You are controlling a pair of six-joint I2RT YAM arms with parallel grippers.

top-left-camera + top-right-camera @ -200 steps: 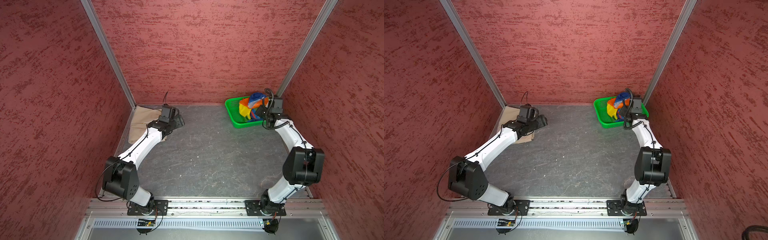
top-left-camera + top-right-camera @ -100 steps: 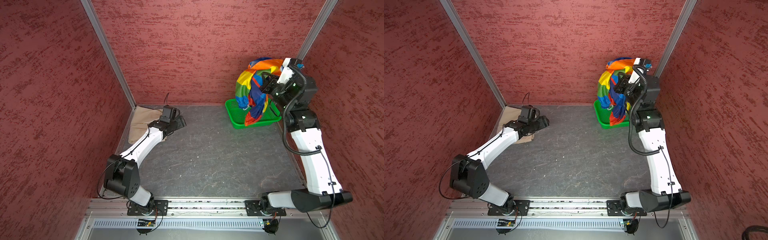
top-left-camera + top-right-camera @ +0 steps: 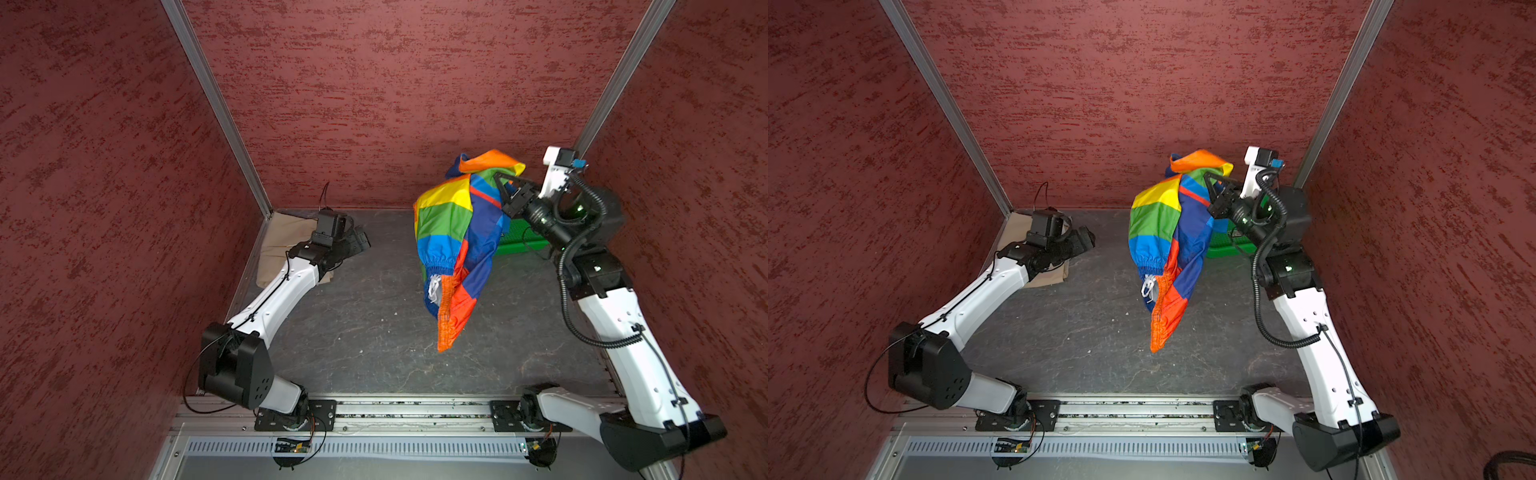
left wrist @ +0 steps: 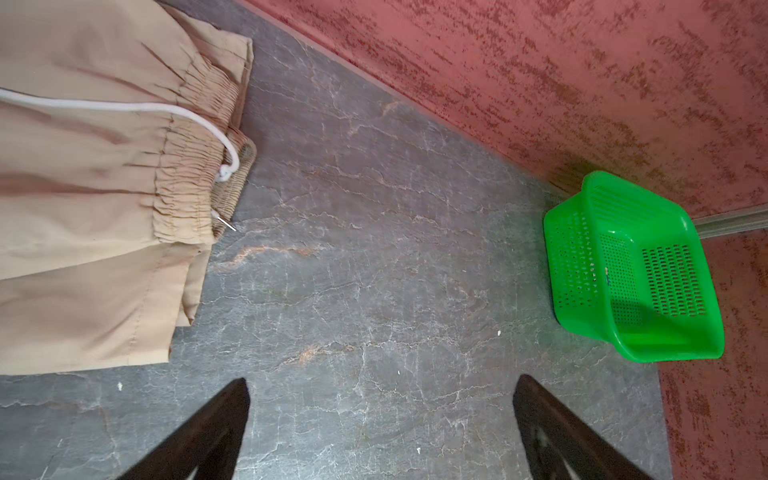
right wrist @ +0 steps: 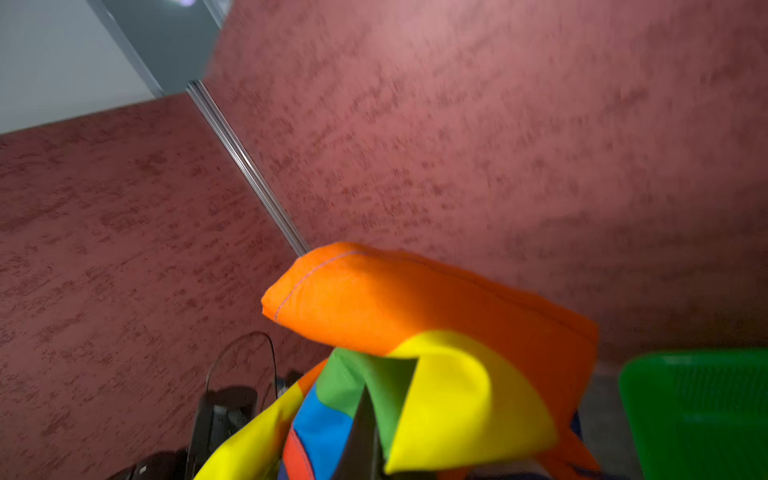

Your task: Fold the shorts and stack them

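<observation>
The open left gripper moves toward the shorts and down next, closing on the rainbow-striped shorts' green corner (image 3: 425, 223), since that hangs on the side facing it.
The rainbow-striped shorts (image 3: 449, 232) (image 3: 1163, 224) hang in the air over the right half of the table, orange hem lowest. My right gripper (image 3: 505, 189) (image 3: 1214, 185) is raised near the back right corner and shut on their upper part. In the right wrist view the shorts' orange and yellow fabric (image 5: 415, 307) drapes over one dark finger (image 5: 365, 436); the other is hidden. The folded beige shorts (image 3: 282, 241) (image 4: 104, 208) with a white drawstring lie flat in the back left corner. My left gripper (image 3: 359, 241) (image 4: 382, 415) hovers beside them over bare table, open and holding nothing.
The green perforated basket (image 4: 631, 270) (image 3: 519, 241) stands with nothing in it at the back right, partly behind the hanging shorts. Red textured walls (image 3: 374, 104) close the table (image 3: 374, 332) on three sides. A metal rail (image 3: 415, 409) runs along the front edge.
My right arm has lifted the rainbow-striped shorts out of the basket and swung them left over the table. My left gripper has opened wider and stayed near the beige shorts.
</observation>
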